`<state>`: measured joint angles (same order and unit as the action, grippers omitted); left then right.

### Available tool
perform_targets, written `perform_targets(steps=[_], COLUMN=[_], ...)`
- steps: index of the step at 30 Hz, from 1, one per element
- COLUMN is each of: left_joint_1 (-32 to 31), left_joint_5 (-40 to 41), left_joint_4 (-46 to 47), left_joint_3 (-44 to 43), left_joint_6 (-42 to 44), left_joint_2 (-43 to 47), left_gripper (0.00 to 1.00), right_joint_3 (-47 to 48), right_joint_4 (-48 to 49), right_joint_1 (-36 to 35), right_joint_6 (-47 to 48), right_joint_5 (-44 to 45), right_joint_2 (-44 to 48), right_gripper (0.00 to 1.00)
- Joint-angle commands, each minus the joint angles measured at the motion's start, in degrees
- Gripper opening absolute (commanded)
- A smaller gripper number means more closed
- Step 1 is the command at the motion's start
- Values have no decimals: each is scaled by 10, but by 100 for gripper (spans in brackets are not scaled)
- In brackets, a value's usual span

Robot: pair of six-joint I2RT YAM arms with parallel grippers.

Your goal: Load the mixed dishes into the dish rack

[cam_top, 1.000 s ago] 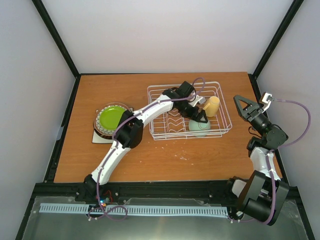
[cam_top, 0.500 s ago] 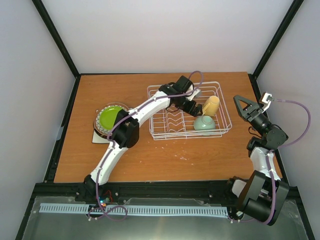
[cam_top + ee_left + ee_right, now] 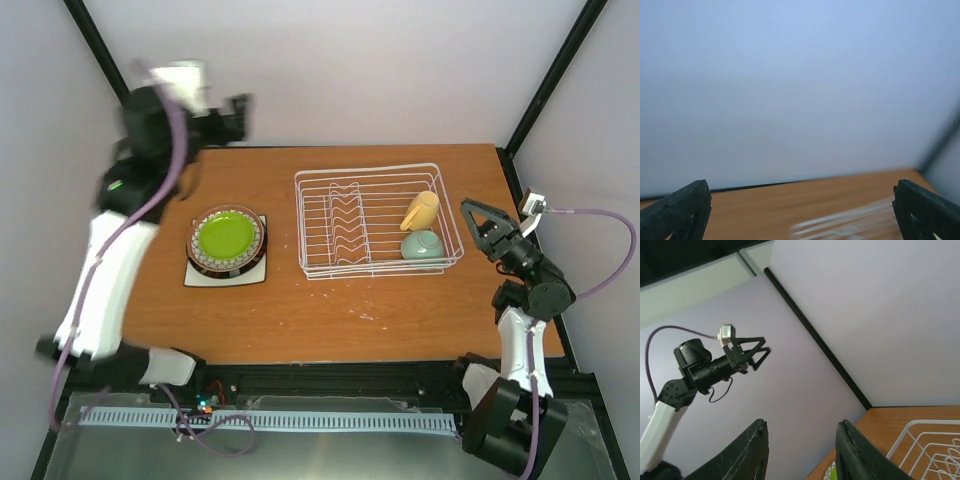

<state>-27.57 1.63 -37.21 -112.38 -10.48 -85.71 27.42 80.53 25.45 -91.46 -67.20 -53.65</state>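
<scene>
My left gripper moves down and back next, tipping downward, onto the lime-green plate's rim away from the rack, because that plate tops the stack.
The white wire dish rack [image 3: 350,222] stands at the table's centre right. In its right end, the yellow mug [image 3: 420,210] lies tilted and the mint-green bowl [image 3: 423,245] sits upside down beside it. To the left, the lime-green plate [image 3: 225,235] tops a stack of the brown floral plate [image 3: 196,256], a cream dark-rimmed plate and the white square plate [image 3: 197,277]. My left gripper [image 3: 238,108] is raised high at the far left, blurred, open and empty [image 3: 800,190]. My right gripper [image 3: 478,215] is open and empty just right of the rack [image 3: 802,430].
The rack's wavy dividers [image 3: 345,225] stand in its middle. In the right wrist view the raised left gripper [image 3: 751,352] shows against the wall, with a rack corner [image 3: 930,447] at lower right. Black frame posts [image 3: 110,75] stand at the back corners.
My left arm has come out of the rack and swung up to the far left, leaving the mint-green bowl in the rack beside the mug. My right gripper has shifted slightly.
</scene>
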Motion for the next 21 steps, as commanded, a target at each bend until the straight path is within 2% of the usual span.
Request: perform_targets(steps=[1, 5, 7, 8, 9, 10, 11, 13, 15, 21], left_joint_1=[162, 294, 332, 341, 346, 348, 350, 353, 361, 379], left_joint_5=[8, -74, -115, -125, -129, -131, -135, -133, -130, -121], left_joint_4=[-43, -77, -74, -69, -65, -62, -61, -60, -57, -61], left_joint_3=[179, 302, 361, 395, 414, 431, 443, 461, 471, 468], left_joint_6=[-41, -42, -43, -44, -46, -45, -44, -40, -35, -20], left_joint_2=[111, 136, 131, 125, 118, 109, 100, 83, 69, 62], left_gripper=[99, 97, 91, 86, 81, 77, 73, 64, 62, 58], right_joint_3=[0, 11, 41, 78, 145, 216, 267, 336, 360, 310], right_joint_4=[-50, -209, -360, -494, -731, -935, -1051, -1181, -1218, -1203], right_joint_1=[-23, -43, -51, -58, -70, -93, -117, -157, -171, -172], right_joint_6=[88, 186, 270, 350, 507, 658, 739, 826, 845, 807], right_joint_5=[-27, -37, -31, -16, 35, 153, 253, 372, 378, 292], right_joint_2=[59, 109, 126, 136, 145, 149, 150, 141, 140, 173], right_gripper=[38, 37, 34, 33, 34, 35, 37, 40, 40, 41])
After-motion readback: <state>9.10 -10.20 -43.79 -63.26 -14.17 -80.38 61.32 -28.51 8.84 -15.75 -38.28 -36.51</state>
